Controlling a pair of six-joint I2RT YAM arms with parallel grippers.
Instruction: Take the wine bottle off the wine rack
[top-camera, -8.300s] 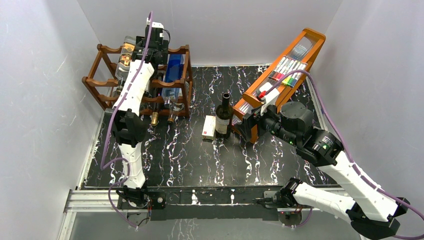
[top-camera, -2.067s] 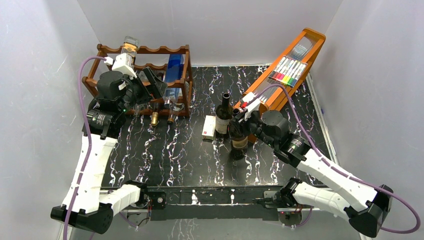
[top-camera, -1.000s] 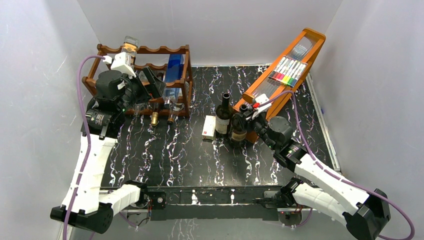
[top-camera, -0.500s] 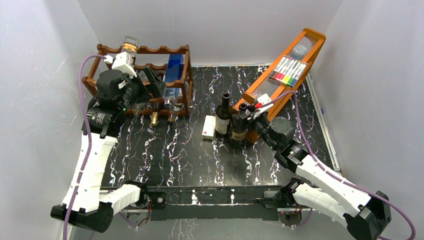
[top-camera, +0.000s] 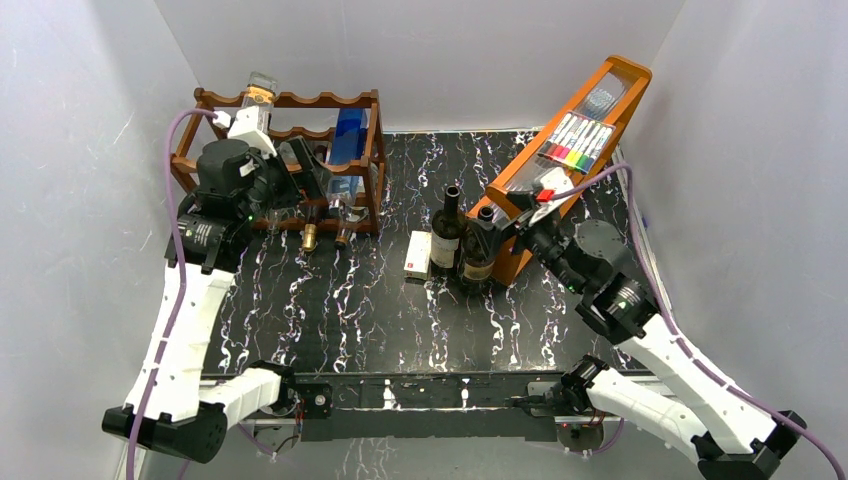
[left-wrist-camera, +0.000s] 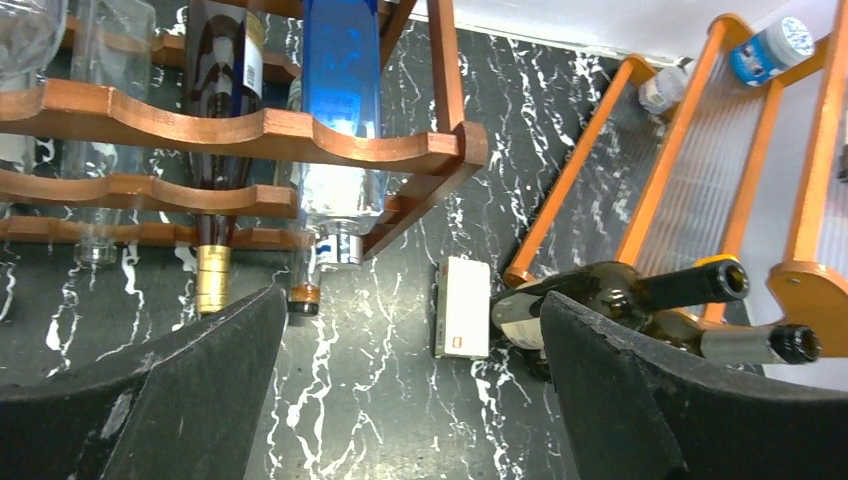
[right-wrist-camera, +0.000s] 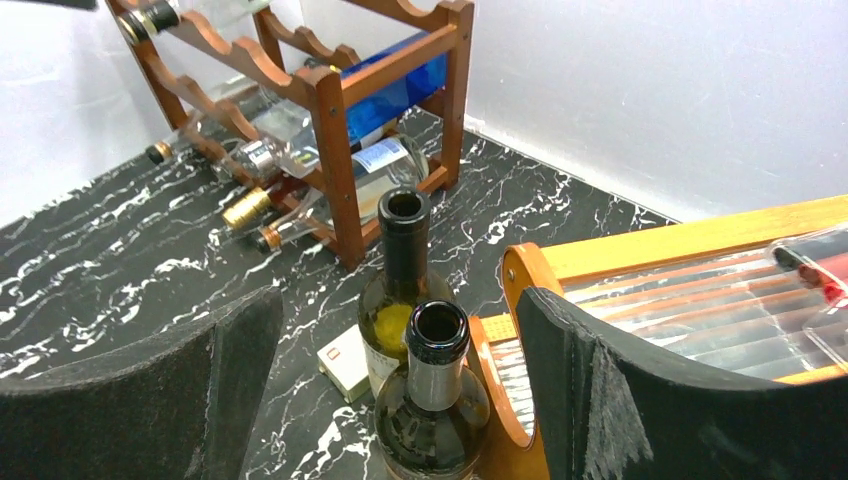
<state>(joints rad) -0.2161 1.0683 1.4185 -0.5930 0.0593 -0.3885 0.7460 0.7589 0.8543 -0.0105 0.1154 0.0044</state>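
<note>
My left gripper will swing outward and to the left in the top view, onto the clear bottle's gold-labelled end (top-camera: 260, 92), because that end lies uncovered on top of the rack (top-camera: 352, 100).
The dark reddish-brown wine rack (top-camera: 352, 100) stands at the back left and holds several lying bottles, among them a blue one (left-wrist-camera: 340, 80) and a dark one with a gold foil cap (left-wrist-camera: 213, 275). My left gripper (top-camera: 305, 170) is open and empty just in front of the rack (left-wrist-camera: 250, 125). Two dark wine bottles stand upright on the table, one (top-camera: 447, 235) behind the other (top-camera: 478, 255). My right gripper (top-camera: 497, 235) is open. The nearer bottle's neck (right-wrist-camera: 437, 360) stands beyond its fingertips, untouched.
A slanted orange tray stand (top-camera: 520, 180) with coloured markers (top-camera: 575, 150) leans right beside the two upright bottles. A small white box (top-camera: 417, 255) lies left of them. White walls close in the left, back and right sides.
My right arm carried a second bottle to the first one, set it upright beside it and has now drawn back to the right and risen. My left arm has pulled back from over the rack to its front.
</note>
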